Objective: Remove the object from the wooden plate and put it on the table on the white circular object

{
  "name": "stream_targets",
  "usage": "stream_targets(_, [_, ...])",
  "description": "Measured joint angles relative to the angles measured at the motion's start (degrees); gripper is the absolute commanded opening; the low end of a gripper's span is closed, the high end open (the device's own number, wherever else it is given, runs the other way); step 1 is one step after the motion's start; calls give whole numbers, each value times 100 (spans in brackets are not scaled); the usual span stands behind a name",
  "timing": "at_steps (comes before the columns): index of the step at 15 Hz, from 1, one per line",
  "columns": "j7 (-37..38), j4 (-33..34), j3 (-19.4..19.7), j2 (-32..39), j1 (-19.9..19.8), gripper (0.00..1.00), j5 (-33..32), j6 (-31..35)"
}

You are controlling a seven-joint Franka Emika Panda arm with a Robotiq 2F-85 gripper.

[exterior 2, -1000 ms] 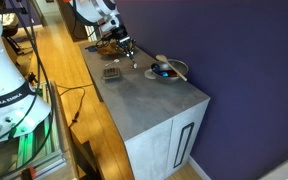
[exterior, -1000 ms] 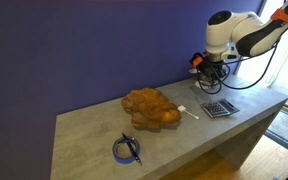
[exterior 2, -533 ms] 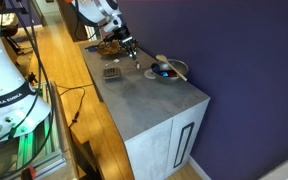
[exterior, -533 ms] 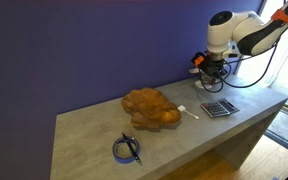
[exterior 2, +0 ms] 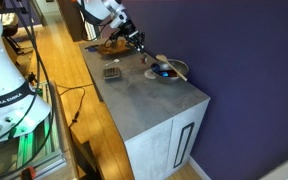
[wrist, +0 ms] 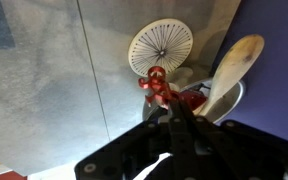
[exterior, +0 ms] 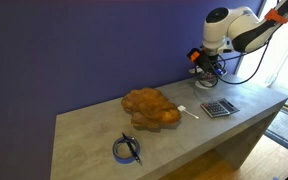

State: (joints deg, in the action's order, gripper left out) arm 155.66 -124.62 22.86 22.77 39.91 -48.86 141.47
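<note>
The object still hangs above the table, short of the white circular object (wrist: 161, 47), so my gripper will move down and over toward it next and release the object there.
In the wrist view my gripper (wrist: 166, 103) is shut on the object (wrist: 156, 83), a small red-and-whitish item held at the fingertips. It hangs just this side of the white circular object (wrist: 161, 46), a round dish with thin spoke marks on the grey table (wrist: 44, 90). In both exterior views the gripper (exterior: 208, 63) (exterior 2: 136, 41) is above the table's end by the wall. The wooden plate (exterior: 149, 108), a lumpy orange-brown slab, lies mid-table away from the gripper and also shows behind the arm (exterior 2: 108, 46).
A metal bowl (wrist: 224, 103) with a wooden spoon (wrist: 234, 62) stands right beside the white dish by the wall (exterior 2: 168, 71). A grey calculator (exterior: 219, 107) (exterior 2: 112, 72) lies near the front edge. A thin white stick (exterior: 189, 111) and a roll of blue tape with a black pen on it lie near the slab.
The gripper has risen a little and shifted toward the wall end with the object in it. Nothing else has moved.
</note>
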Motion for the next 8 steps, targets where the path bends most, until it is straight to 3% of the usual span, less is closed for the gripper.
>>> stream_targets(8, [-23, 428, 5, 774, 71, 1, -1, 91])
